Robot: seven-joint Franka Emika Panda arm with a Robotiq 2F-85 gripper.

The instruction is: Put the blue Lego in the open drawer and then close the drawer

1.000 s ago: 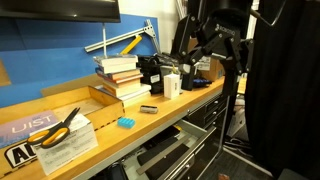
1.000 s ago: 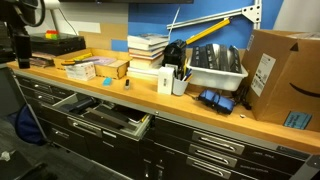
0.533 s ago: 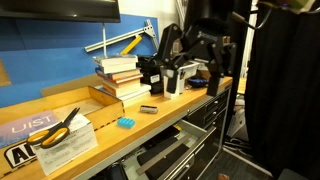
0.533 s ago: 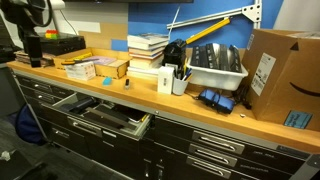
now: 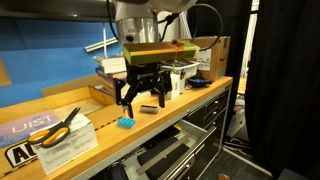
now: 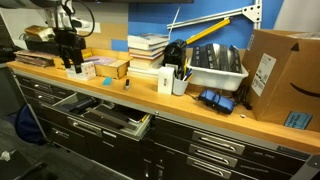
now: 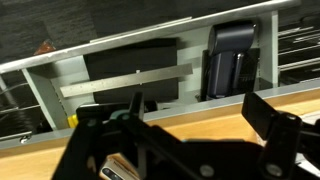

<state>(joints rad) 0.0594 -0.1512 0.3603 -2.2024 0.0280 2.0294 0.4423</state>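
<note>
My gripper shifts from above the drawer's edge over the bench next and goes down around the blue Lego (image 5: 126,122), which lies below.
The blue Lego (image 5: 126,122) is a tiny cyan brick lying on the wooden bench near its front edge. My gripper (image 5: 142,102) is open and empty, and hangs well above and to the left of it in exterior view 2. It also shows in an exterior view (image 6: 70,62), low over the bench. The drawer (image 6: 108,118) stands pulled out below the bench, and shows in an exterior view (image 5: 162,156) too. In the wrist view my open fingers (image 7: 200,130) frame the drawer (image 7: 130,82)'s edge, with bare bench wood beside it. The Lego is hidden there.
A small silver flat block (image 5: 148,108) lies right of the Lego. Yellow-handled scissors (image 5: 55,130) rest on papers to the left. A book stack (image 5: 118,78) stands behind. A white bin (image 6: 215,65) and a cardboard box (image 6: 280,75) stand further along the bench.
The arm has swung rightward from the left edge of exterior view 2 and come nearer to the blue Lego. The fingers stay open.
</note>
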